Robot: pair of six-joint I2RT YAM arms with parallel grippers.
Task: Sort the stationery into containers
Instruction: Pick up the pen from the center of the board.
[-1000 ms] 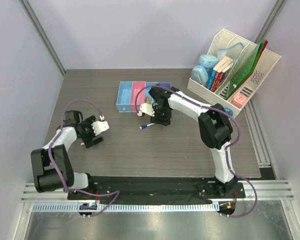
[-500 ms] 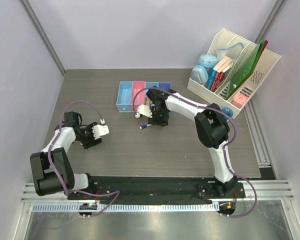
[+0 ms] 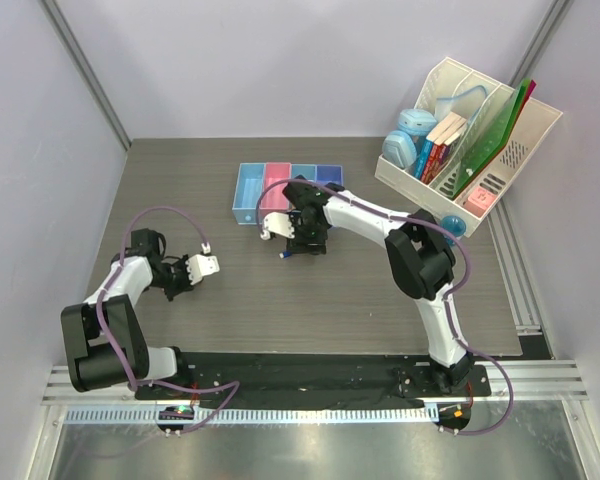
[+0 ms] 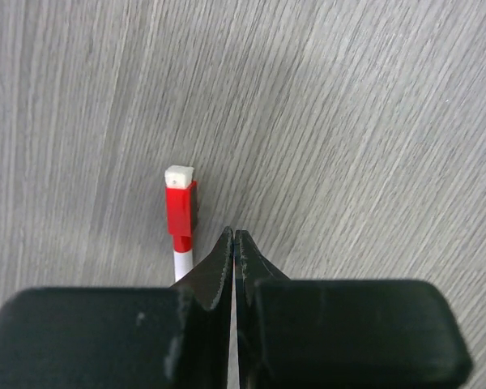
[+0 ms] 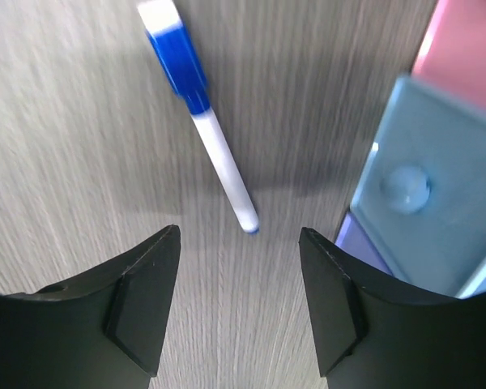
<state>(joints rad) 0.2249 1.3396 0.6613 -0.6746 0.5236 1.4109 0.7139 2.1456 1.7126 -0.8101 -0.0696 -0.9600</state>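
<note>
My right gripper goes left in the top view onto the blue cap's barrel-side end (image 3: 287, 253) (image 5: 197, 102) next. Only the marker's bare tip reaches between its open fingers.
A thin white marker with a red cap (image 4: 181, 212) lies on the grey table. My left gripper (image 4: 234, 235) is shut just to its right, tips together with nothing between them, and the marker's barrel runs under the left finger. In the top view the left gripper (image 3: 172, 281) is at the table's left. My right gripper (image 5: 239, 243) hangs open over a white marker with a blue cap (image 5: 202, 113), whose end lies between the spread fingers. The joined trays (image 3: 248, 190) stand just behind the right gripper (image 3: 300, 245); their light blue tray (image 5: 413, 162) fills the wrist view's right.
A large white slanted rack (image 3: 525, 125) with books and folders stands at the back right. A round blue roll (image 3: 457, 225) rests on the table at its foot. The right arm arches from its base over the table's middle.
My left gripper has gone from open to shut and drifted slightly to the front. My right gripper has slid left along the front of the trays and opened wider over the blue-capped marker.
</note>
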